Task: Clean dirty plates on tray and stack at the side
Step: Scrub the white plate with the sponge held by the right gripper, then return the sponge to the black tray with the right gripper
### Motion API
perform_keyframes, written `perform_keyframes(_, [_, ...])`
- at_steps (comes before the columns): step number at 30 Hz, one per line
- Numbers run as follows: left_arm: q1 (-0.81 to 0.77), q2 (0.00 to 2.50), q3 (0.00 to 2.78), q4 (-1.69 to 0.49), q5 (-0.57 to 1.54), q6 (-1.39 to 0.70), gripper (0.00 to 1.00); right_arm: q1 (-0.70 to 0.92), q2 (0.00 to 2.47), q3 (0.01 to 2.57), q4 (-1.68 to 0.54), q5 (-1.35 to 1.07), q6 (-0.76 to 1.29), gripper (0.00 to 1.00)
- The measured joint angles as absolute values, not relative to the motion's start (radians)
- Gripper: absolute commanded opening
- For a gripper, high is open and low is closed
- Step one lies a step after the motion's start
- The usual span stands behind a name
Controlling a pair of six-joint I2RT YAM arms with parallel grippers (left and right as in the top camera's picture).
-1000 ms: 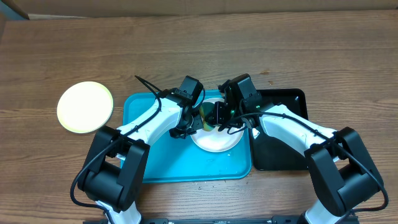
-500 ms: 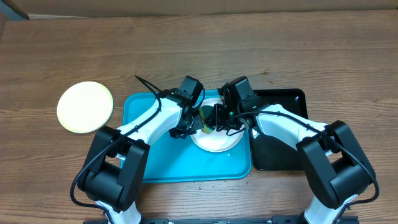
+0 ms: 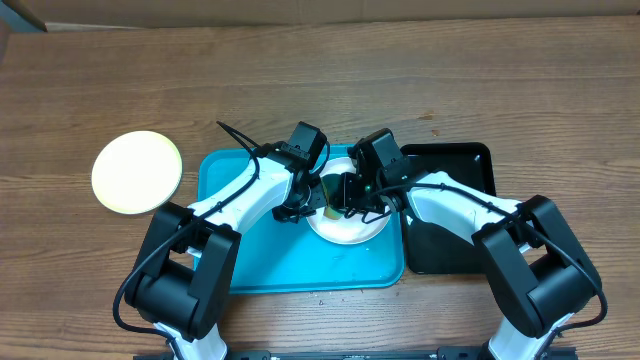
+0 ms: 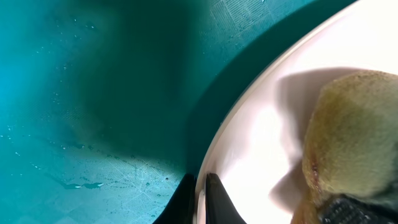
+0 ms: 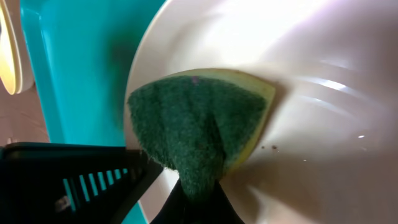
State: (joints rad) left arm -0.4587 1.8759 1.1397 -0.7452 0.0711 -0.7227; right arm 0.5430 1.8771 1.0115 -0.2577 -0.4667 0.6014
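The white plate (image 3: 350, 228) still has specks on it, so my right gripper needs to wipe further across it next, then lift the sponge and lower it onto the glossy black tray.
A white plate (image 3: 350, 228) lies on the right part of the turquoise tray (image 3: 250, 250). My left gripper (image 3: 314, 197) is shut on that plate's left rim; in the left wrist view the rim sits pinched between the black fingers of the left gripper (image 4: 200, 182), above the tray (image 4: 93, 93). My right gripper (image 3: 347, 192) is shut on a sponge (image 5: 193, 121) of green scrub and yellow foam. The sponge presses on the plate (image 5: 323, 93), ahead of the right gripper (image 5: 198, 186). A pale yellow-green plate (image 3: 136, 172) rests on the table left of the tray.
A glossy black tray (image 3: 455, 235) lies right of the turquoise one, under my right arm. Both arms cross over the turquoise tray's middle. Water droplets dot the tray floor (image 4: 74, 183). Bare wooden table (image 3: 320, 80) stretches behind.
My right gripper has come down a little onto the white plate with the sponge. The left gripper and the plate have stayed put.
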Motion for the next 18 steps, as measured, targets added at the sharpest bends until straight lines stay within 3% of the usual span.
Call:
perform_keyframes(10, [-0.459, 1.876, 1.140, -0.746, 0.071, -0.723, 0.04, 0.523, 1.877, 0.958, -0.214, -0.467, 0.603, 0.04])
perform_keyframes(18, [-0.459, 1.876, 1.140, -0.746, 0.071, -0.723, 0.04, 0.402, 1.877, 0.958, -0.211, -0.477, 0.600, 0.04])
